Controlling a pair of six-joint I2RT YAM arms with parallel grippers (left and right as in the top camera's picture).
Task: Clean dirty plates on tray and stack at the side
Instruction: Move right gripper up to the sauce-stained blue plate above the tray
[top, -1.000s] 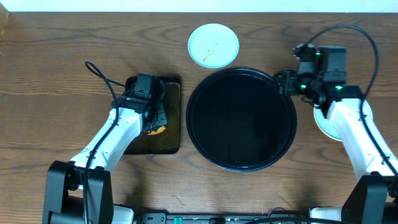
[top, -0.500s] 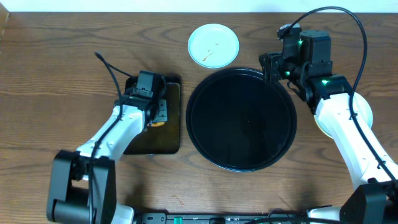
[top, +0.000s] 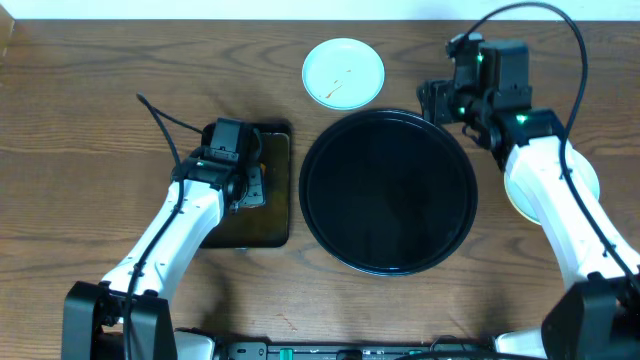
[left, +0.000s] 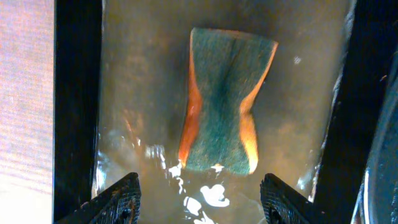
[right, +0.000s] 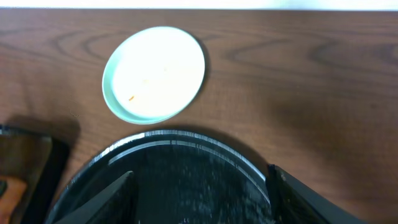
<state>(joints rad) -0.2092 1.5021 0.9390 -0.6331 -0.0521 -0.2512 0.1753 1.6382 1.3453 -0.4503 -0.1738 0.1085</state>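
My right gripper comes down toward the smeared plate next and turns onto the plate's rim facing it, where empty table leaves room for one finger.
The round black tray (top: 388, 190) holds no plates. One mint-white plate (top: 343, 72) with orange smears sits on the table beyond it and also shows in the right wrist view (right: 153, 73). A second pale plate (top: 590, 183) lies at the right, mostly hidden under my right arm. My right gripper (top: 435, 103) hangs open over the tray's far right rim (right: 200, 180) with nothing between its fingers. My left gripper (top: 250, 185) stands open (left: 200, 196) over a green-and-orange sponge (left: 224, 102), which lies loose.
The sponge rests in a small rectangular black tray (top: 275, 215) with a wet, glossy floor (left: 124, 93), left of the round tray. Bare wooden table surrounds both trays. A pale wall edge runs along the far side of the table.
My left gripper has opened and let go of the sponge, which now lies in the rectangular tray. My right gripper has swung left to the round tray's far rim and opened slightly wider.
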